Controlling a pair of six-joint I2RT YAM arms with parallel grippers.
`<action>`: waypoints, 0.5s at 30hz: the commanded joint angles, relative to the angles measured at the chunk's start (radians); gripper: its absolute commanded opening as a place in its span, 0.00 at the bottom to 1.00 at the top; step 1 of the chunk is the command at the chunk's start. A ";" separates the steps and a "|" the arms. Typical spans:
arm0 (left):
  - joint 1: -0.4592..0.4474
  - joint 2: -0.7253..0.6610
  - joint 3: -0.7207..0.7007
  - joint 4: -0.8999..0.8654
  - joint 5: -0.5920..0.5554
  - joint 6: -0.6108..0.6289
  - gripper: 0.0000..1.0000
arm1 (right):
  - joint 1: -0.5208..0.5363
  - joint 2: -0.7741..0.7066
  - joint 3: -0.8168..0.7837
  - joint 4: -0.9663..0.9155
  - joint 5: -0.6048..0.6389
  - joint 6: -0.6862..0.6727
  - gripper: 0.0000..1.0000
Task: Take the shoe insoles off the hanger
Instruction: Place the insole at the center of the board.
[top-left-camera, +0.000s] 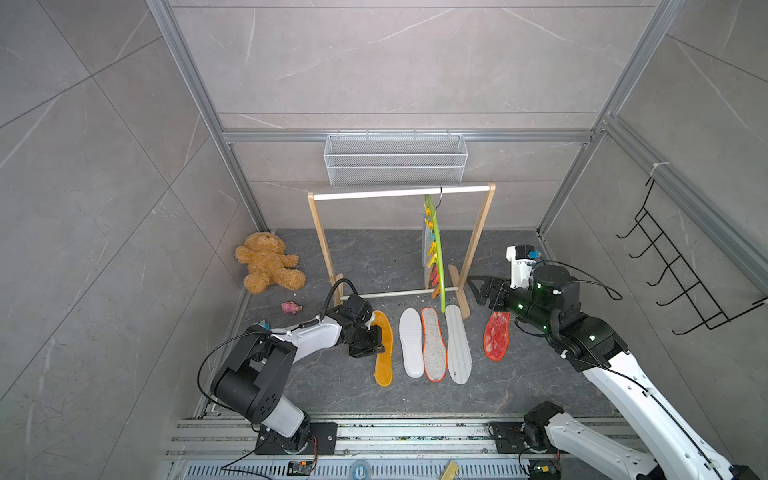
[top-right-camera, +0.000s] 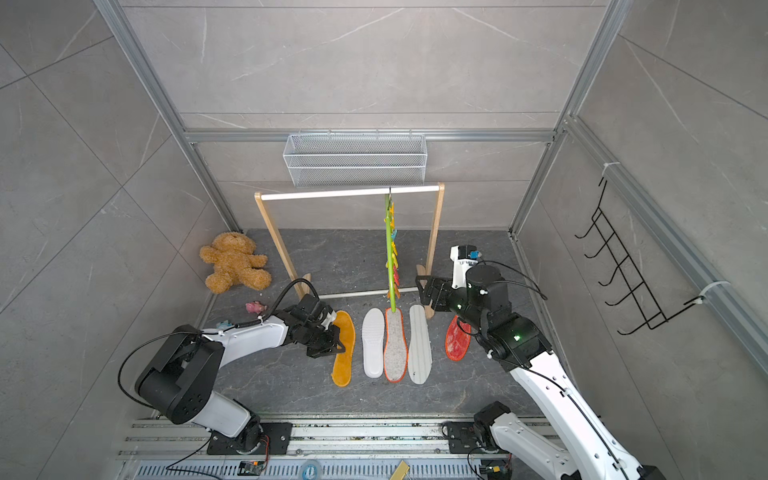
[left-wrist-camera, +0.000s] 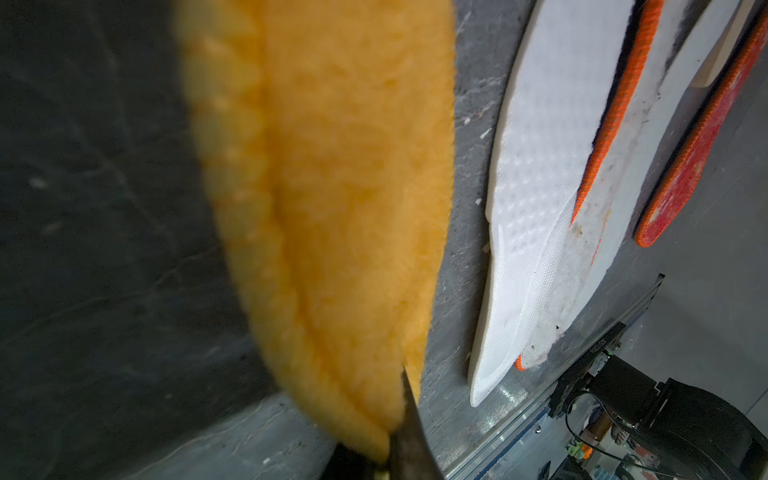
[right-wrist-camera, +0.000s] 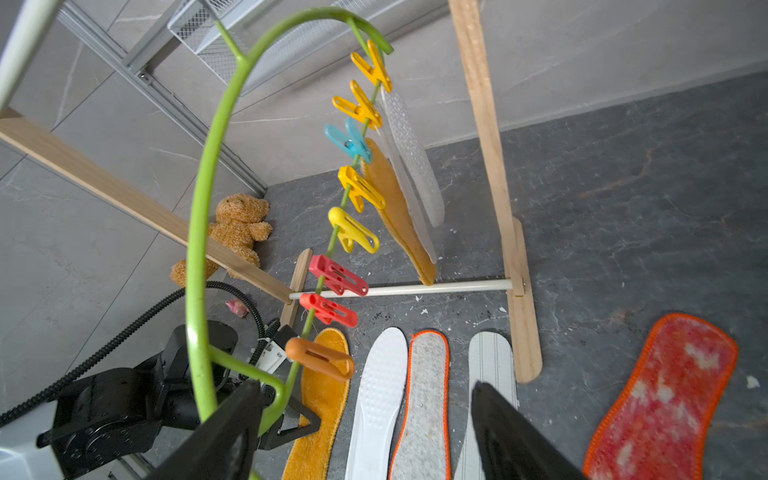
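Note:
The bare piece of floor beside the white insole (left-wrist-camera: 472, 184) separates the orange-yellow insole (left-wrist-camera: 324, 208) from the row, so my left gripper must next move it outward there and let go.
The lime-green hanger (top-left-camera: 439, 257) (right-wrist-camera: 199, 232) hangs by its hook from the rack's white rail. An orange-yellow insole (right-wrist-camera: 399, 216) and pale insoles (right-wrist-camera: 411, 166) are still clipped to it. Several insoles lie in a row on the floor: orange-yellow (top-left-camera: 383, 361), white (top-left-camera: 411, 343), grey with orange rim (top-left-camera: 433, 345), pale striped (top-left-camera: 457, 345) and red (top-left-camera: 497, 334). My left gripper (top-left-camera: 368, 343) is shut on the left edge of the floor's orange-yellow insole (left-wrist-camera: 324, 208). My right gripper (top-left-camera: 484, 293) (right-wrist-camera: 365, 436) stands wide open beside the hanger's lower end, holding nothing.
The wooden rack (top-left-camera: 478, 245) stands mid-floor under a wire basket (top-left-camera: 395, 160) on the back wall. A teddy bear (top-left-camera: 268, 262) and a small pink toy (top-left-camera: 291, 307) lie at the left. Black wire hooks (top-left-camera: 681, 270) hang on the right wall.

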 joint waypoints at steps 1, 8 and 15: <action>0.002 0.030 0.025 0.028 0.009 0.003 0.00 | -0.040 -0.010 -0.043 0.035 -0.069 0.048 0.81; 0.002 0.061 0.034 0.054 0.017 -0.011 0.00 | -0.101 -0.008 -0.091 0.045 -0.119 0.081 0.81; 0.002 0.084 0.038 0.093 0.039 -0.038 0.00 | -0.147 -0.006 -0.136 0.064 -0.164 0.107 0.81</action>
